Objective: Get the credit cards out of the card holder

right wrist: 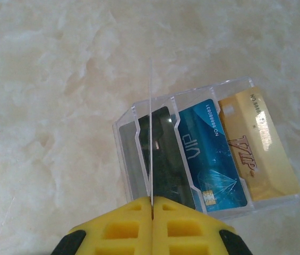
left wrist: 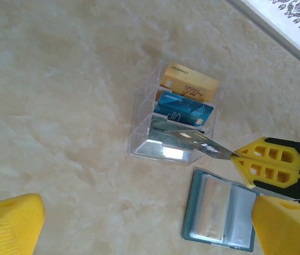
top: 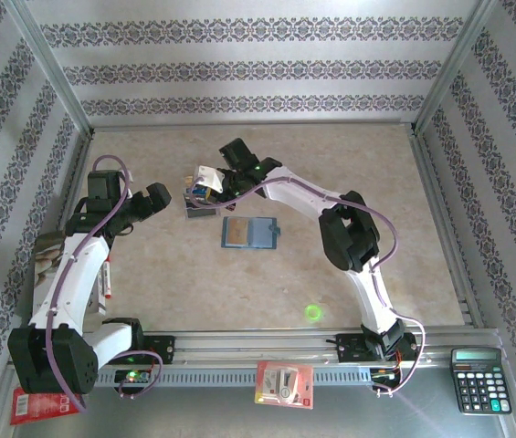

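My right gripper is to bring the thin card down into the slot in front of the blue card [top: 201, 205] below and let it go there, because the back slots are full.
The slate-blue card holder [top: 250, 233] lies open and flat mid-table; its clear sleeves [left wrist: 221, 212] face up, and the left one holds a gold card. Behind it stands a clear slotted rack [top: 203, 190] with a gold card [left wrist: 188, 85] and a blue card [left wrist: 184, 110] upright in its rear slots. My right gripper [right wrist: 152, 204] is shut on a thin silvery-dark card [left wrist: 200, 142], which I see edge-on [right wrist: 151, 122] over the rack's front slots. My left gripper [left wrist: 147, 234] hovers open to the left of the rack, touching nothing.
A black calculator [top: 479, 380] sits at the near right. One red-and-white packet [top: 284, 383] lies on the front rail and another [top: 34, 406] at the near left. Metal frame rails and patterned walls bound the table. A green light spot [top: 312, 312] marks the surface.
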`<action>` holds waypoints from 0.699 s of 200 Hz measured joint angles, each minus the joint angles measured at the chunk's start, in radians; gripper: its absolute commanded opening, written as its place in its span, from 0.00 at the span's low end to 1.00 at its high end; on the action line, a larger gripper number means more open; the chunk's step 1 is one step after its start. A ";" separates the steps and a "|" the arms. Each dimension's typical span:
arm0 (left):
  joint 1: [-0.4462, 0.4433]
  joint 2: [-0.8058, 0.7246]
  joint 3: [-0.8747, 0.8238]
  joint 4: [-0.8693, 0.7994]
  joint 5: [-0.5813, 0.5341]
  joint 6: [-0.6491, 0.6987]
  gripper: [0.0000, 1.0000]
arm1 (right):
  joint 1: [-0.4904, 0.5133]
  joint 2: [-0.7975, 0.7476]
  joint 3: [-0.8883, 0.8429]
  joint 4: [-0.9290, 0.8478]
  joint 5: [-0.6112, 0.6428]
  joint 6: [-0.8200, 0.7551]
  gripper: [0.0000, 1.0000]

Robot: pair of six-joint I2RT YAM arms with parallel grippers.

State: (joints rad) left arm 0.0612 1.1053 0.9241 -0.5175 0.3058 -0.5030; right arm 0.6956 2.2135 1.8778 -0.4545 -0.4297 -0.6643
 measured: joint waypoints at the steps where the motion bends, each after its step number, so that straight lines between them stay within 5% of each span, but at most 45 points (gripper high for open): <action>1: 0.000 0.000 0.000 0.000 0.000 0.000 1.00 | 0.000 0.001 0.002 -0.001 0.000 -0.001 0.00; 140: 0.000 0.023 -0.002 0.000 0.000 0.003 1.00 | 0.000 0.137 0.179 -0.142 0.037 -0.162 0.00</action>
State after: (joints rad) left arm 0.0616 1.1286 0.9222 -0.5175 0.3058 -0.4995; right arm 0.6956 2.3508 2.0563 -0.5964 -0.3927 -0.8261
